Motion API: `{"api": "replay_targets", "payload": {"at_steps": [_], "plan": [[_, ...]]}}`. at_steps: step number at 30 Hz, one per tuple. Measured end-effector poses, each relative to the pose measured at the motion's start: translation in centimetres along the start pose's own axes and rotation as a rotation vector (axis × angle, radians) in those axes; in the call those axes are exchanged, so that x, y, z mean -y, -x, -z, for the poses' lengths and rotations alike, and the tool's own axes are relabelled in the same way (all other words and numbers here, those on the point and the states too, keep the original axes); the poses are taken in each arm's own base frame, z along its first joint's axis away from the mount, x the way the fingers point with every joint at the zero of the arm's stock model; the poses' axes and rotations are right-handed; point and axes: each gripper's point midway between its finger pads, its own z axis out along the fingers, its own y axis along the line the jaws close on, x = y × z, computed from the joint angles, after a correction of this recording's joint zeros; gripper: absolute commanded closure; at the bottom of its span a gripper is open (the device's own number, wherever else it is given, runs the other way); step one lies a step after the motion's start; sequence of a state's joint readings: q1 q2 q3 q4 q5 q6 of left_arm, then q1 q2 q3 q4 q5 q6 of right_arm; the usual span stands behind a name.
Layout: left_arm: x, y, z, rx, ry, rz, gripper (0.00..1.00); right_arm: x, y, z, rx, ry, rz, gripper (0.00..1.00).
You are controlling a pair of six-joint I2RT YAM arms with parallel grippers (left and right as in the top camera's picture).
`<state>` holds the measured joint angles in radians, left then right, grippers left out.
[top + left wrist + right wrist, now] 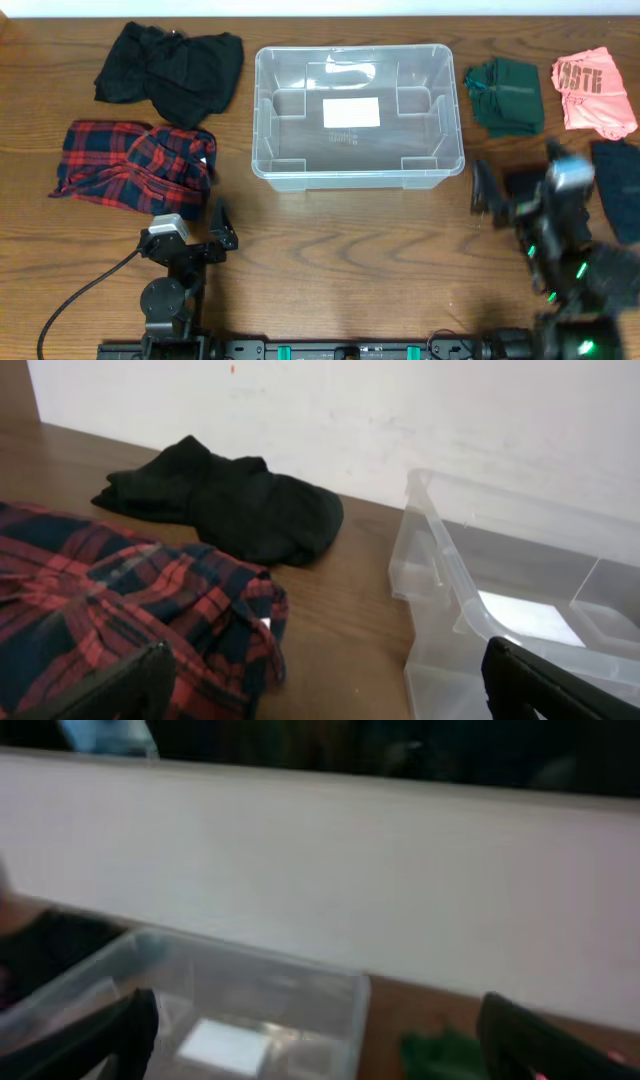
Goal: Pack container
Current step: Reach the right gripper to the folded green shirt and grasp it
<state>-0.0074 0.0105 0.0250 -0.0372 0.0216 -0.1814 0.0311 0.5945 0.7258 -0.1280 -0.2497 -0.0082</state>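
Note:
My right gripper will turn next and go down and outward onto the dark green garment's edge (536, 102) by the pink shirt, since that edge lies outward and below it.
The clear plastic container (355, 172) stands at the table's middle back, with only a white label on its base. It also shows in the left wrist view (470, 610) and, blurred, in the right wrist view (330, 990). My left gripper (215, 228) is open and holds nothing, near the front left beside a red plaid shirt (130, 160). My right gripper (495, 195) is open and holds nothing, to the right of the container; it looks blurred. In the left wrist view the gripper (320, 685) frames the plaid shirt (90, 610) and the container's corner.
A black garment (170, 62) lies at the back left, also in the left wrist view (230, 505). A dark green garment (505, 92), a pink shirt (592, 88) and a dark blue garment (622, 185) lie at the right. A white wall stands behind the table.

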Motion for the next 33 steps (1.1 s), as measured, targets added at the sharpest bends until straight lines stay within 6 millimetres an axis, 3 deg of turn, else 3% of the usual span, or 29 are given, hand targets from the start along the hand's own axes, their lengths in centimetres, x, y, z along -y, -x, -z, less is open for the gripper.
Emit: {"api": "replay_targets", "payload": {"at_steps": [3,5,8,10,14,18,25,29,33], "plan": [[0.0,0.0,0.0,0.000,-0.001,0.000,0.02,-0.1,2.6,-4.1,-0.109,0.073,-0.030,0.01],[0.0,0.0,0.0,-0.001,-0.001,0.000,0.02,0.2,3.1,-7.0,-0.200,0.116,-0.060,0.01],[0.0,0.0,0.0,-0.001,-0.001,0.000,0.02,1.5,1.8,-11.7,-0.356,0.180,-0.141,0.01],[0.0,0.0,0.0,0.000,-0.001,0.000,0.02,2.4,-0.1,-14.2,-0.463,0.224,-0.220,0.01],[0.0,0.0,0.0,0.000,-0.001,0.000,0.02,5.0,-3.4,-17.1,-0.558,0.239,-0.314,0.01],[0.0,0.0,0.0,-0.001,-0.001,0.000,0.02,9.7,-6.4,-17.3,-0.601,0.168,-0.397,0.01],[0.0,0.0,0.0,-0.001,-0.001,0.000,0.02,19.9,-10.9,-15.4,-0.628,-0.017,-0.520,0.01],[0.0,0.0,0.0,0.000,-0.001,0.000,0.02,23.2,-16.4,-15.2,-0.698,-0.059,-0.598,0.01],[0.0,0.0,0.0,0.000,-0.001,0.000,0.02,24.9,-22.9,-14.8,-0.787,-0.078,-0.685,0.01]]}}
